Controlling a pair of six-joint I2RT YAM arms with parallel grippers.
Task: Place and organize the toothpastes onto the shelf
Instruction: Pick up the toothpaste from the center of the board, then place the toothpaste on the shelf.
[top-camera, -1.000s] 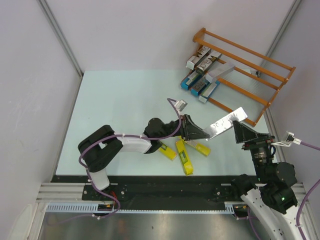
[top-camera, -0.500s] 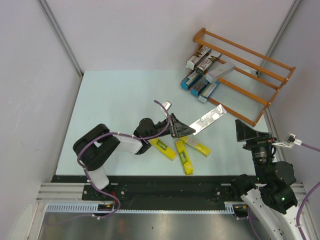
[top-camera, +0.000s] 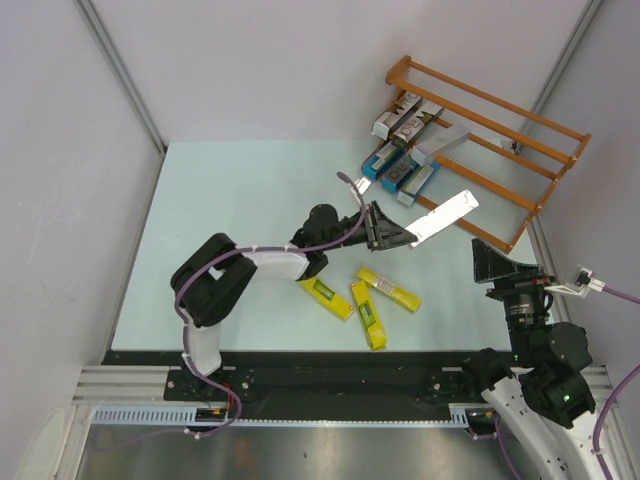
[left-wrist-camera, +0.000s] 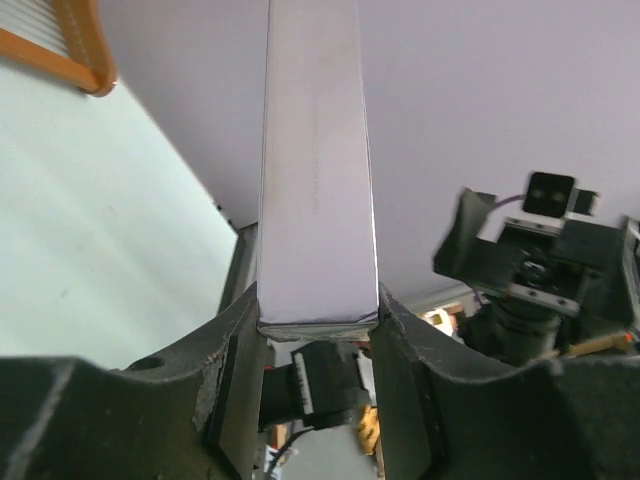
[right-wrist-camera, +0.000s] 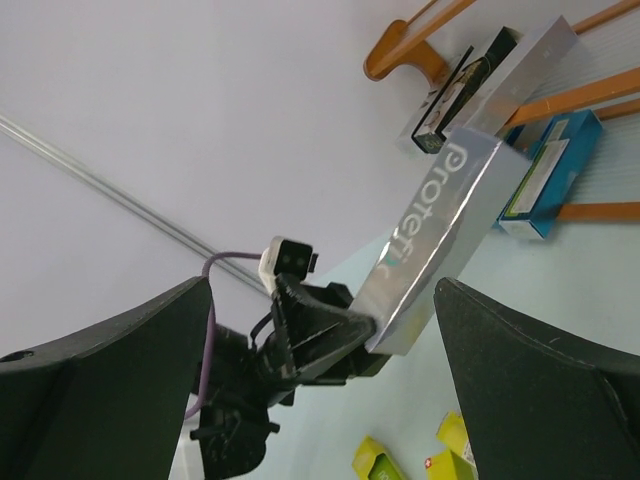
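Next, my left gripper moves outward to the open spot beside the shelf's upper silver carton and releases there. The reason is that the upper row of cartons ends with that carton.
My left gripper (top-camera: 398, 237) is shut on one end of a silver-grey toothpaste carton (top-camera: 443, 215) and holds it above the table, its free end pointing at the orange-brown shelf (top-camera: 520, 135). In the left wrist view the carton (left-wrist-camera: 315, 160) sits squeezed between both fingers (left-wrist-camera: 400, 380). My right gripper (top-camera: 497, 265) is open and empty at the near right; its view shows the carton (right-wrist-camera: 440, 240) in front of the shelf (right-wrist-camera: 590, 100). Several silver and blue cartons (top-camera: 400, 150) lie at the shelf's left end. Three yellow cartons (top-camera: 367, 313) lie on the table.
The shelf stands at an angle in the far right corner, against the wall. The light table (top-camera: 230, 220) has walls on the left and far sides. The yellow cartons lie just near of the left arm's wrist.
The left gripper, holding the silver carton, drew back to the left and then swung far-right toward the shelf. The right arm has hardly moved.
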